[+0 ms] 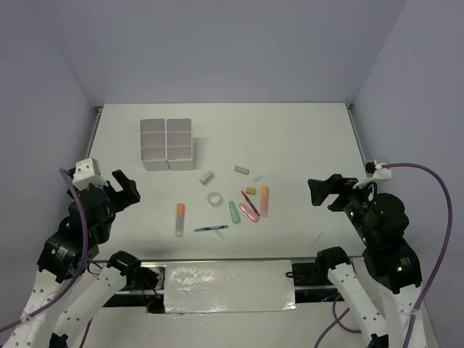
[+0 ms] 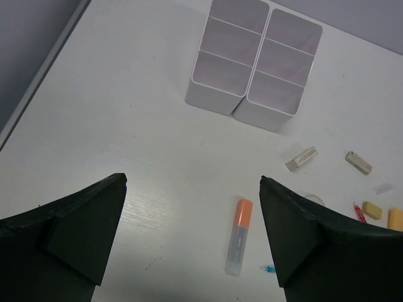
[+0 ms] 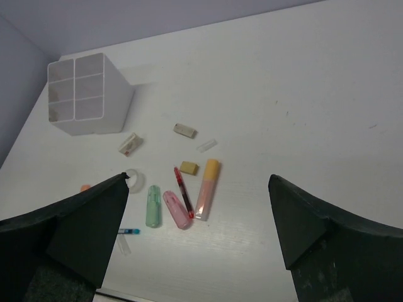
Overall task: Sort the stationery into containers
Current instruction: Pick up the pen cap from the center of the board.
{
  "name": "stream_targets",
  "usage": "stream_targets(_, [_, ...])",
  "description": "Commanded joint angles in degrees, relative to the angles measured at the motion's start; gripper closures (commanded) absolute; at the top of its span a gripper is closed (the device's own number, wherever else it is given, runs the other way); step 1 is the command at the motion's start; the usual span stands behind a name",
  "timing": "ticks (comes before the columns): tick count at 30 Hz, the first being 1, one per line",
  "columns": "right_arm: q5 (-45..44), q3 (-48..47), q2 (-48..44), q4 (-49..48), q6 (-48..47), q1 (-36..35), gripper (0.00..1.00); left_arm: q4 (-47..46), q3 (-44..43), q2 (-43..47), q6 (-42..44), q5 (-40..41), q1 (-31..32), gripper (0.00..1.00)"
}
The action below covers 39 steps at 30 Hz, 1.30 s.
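I should move my left gripper down and right in the top view, onto the middle of the clear piece by the blue pen.
The white six-compartment organiser stands at the far left; its compartments look empty in the left wrist view. The stationery lies loose mid-table: an orange-capped marker, a blue pen, a clear tape ring, a green marker, a pink marker, a yellow-capped marker, a red pen and small blocks. My left gripper is open and empty, raised left of the orange-capped marker. My right gripper is open and empty, raised right of the pile.
Grey walls enclose the white table on three sides. A metal rail runs along the left edge. A shiny strip lies at the near edge between the arm bases.
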State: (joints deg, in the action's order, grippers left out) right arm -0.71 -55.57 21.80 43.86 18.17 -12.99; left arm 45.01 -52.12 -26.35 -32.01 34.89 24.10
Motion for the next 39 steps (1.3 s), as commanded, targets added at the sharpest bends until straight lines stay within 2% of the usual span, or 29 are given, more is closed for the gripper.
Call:
stream_targets(1, [-1.92,-1.21,0.26,-0.17,0.46,-0.28,0.0,-0.63,-0.62,0.42,-1.39,1.49,-0.1,0.01])
stream_targets(10, [-0.09,-0.5,-0.97,-2.63,3.09,-0.36,0.0,1.3,-2.19,4.1,-4.46,3.51,-0.1,0.01])
stream_targets(14, [0.45,-2.69,0.6,-0.36,2.22,-0.45,0.0,12.61,-8.43,-1.39,-15.07,5.62,-0.02,0.01])
stream_targets(15, [0.45,-3.05,1.39,0.35,1.87,-0.37,0.0,14.64,-9.4,-3.25,-19.36,3.71,-0.1,0.01])
stream_targets(17, [0.45,-2.79,2.98,0.88,1.6,-0.37,0.0,17.21,-9.41,-7.64,-22.47,-0.33,-0.02,0.05])
stream_targets(18, [0.45,-2.35,3.07,0.18,1.43,-0.45,0.0,16.17,-8.45,-8.62,-24.57,-5.92,-0.1,0.09])
stream_targets(20, [1.94,-1.74,3.42,-0.35,1.34,-0.37,0.0,12.39,-4.5,-10.03,-29.22,-12.54,-0.02,0.12])
stream_targets(21, [2.03,-1.56,3.51,-0.35,1.34,-0.37,0.0,10.64,-1.44,-10.04,-30.73,-18.4,0.16,0.15])
stream_targets(23, [1.33,-1.12,3.69,-0.52,1.16,-0.37,0.0,7.2,1.3,-9.16,-37.12,-20.21,2.35,0.14])
stream_targets(27, [1.85,-0.42,4.91,-1.32,0.72,-0.37,0.0,5.79,3.95,-12.04,-46.63,-14.26,11.82,0.14])
stream_targets(28, [2.11,-0.33,5.09,-1.4,0.55,-0.37,0.0,5.61,3.69,-16.5,-51.7,-12.07,19.59,0.14])
stream_targets(29, [2.38,-0.33,5.35,-1.58,0.55,-0.37,0.0,6.83,2.56,-19.67,-55.32,-8.74,24.46,0.13])
stream_targets(30, [2.29,-0.5,5.62,-1.58,0.55,-0.37,0.0,9.02,-1.63,-23.45,-59.36,-0.96,30.34,0.12])
stream_targets(31, [1.94,-0.76,5.71,-1.49,0.63,-0.37,0.0,17.13,-4.8,-31.93,-67.92,2.34,39.88,0.09])
stream_targets(32, [0.81,-1.2,5.71,-1.23,0.55,-0.37,0.0,21.82,-11.71,-36.19,-72.1,4.2,42.85,0.06])
stream_targets(33, [0.8,-1.9,5.71,-0.88,0.2,-0.45,0.0,25.61,-14.82,-43.54,-74.66,5.0,45.92,0.05])
stream_targets(35, [-0.87,-2.43,5.62,0.35,-0.15,-0.54,0.0,31.33,-18.79,-48.16,-79.86,5.1,47.18,0.05])
stream_targets(39, [-0.79,-1.39,4.39,-0.08,0.11,-0.54,0.0,24.61,-15.21,-50.81,-81.37,3.52,47.88,0.06])
